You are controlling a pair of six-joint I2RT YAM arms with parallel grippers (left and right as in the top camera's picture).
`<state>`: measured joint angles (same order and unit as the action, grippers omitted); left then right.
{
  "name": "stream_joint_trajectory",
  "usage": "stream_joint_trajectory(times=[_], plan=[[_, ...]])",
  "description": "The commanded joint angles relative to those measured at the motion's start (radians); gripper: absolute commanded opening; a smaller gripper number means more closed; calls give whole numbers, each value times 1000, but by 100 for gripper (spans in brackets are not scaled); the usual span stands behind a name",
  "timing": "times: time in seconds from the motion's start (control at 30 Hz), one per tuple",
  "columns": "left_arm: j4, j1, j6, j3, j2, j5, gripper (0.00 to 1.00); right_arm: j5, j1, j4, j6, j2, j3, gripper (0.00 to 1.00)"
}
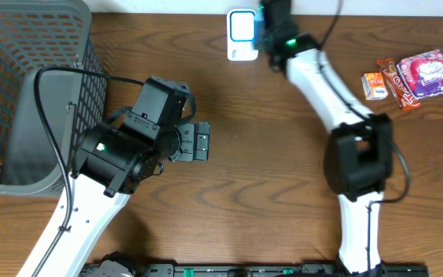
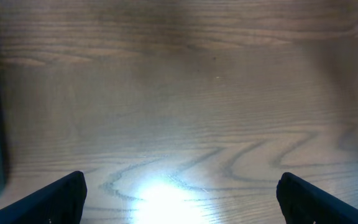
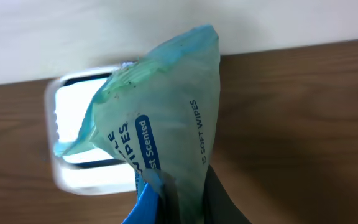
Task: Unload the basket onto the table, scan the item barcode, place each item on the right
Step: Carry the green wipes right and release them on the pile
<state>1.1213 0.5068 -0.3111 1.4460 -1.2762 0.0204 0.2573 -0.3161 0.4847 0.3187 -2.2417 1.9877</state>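
The wipes should go with the other packs, which lie gathered together, so my right gripper will next swing away from the scanner (image 1: pixel 241 35) and over the brown snack bar (image 1: pixel 401 85) to release them there.
A teal pack of wet wipes (image 3: pixel 166 112) hangs pinched in my right gripper (image 3: pixel 185 202), which is shut on its lower end. Right behind the pack stands the white barcode scanner (image 3: pixel 73 134) with its window lit. From overhead, the scanner (image 1: pixel 241 35) sits at the table's far edge, and the right gripper (image 1: pixel 271 25) holds the wipes pack (image 1: pixel 260 31) against its right side. My left gripper (image 1: pixel 202 142) hovers open over bare wood left of centre. The left wrist view shows only the two fingertips (image 2: pixel 58 199) wide apart, with nothing between them.
A grey mesh basket (image 1: pixel 21 92) fills the far left. At the far right lie an orange packet (image 1: pixel 374 85), a brown snack bar (image 1: pixel 400 83) and a pink pack (image 1: pixel 431 73). The right arm stretches diagonally across the table's right half.
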Motion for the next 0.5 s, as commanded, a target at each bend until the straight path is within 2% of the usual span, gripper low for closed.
stream_joint_trajectory(times=[0.0, 0.1, 0.17, 0.37, 0.47], plan=[[3, 3, -2, 2, 2, -5, 98, 66, 147, 90, -264, 115, 13, 1], [3, 3, -2, 2, 2, -5, 98, 67, 233, 231, -483, 106, 12, 1], [3, 3, -2, 2, 2, -5, 98, 66, 302, 320, -552, 90, 12, 1], [3, 3, -2, 2, 2, -5, 98, 9, 471, 394, -551, 29, 12, 1], [3, 3, -2, 2, 2, -5, 98, -72, 531, 386, -551, 3, 12, 11]])
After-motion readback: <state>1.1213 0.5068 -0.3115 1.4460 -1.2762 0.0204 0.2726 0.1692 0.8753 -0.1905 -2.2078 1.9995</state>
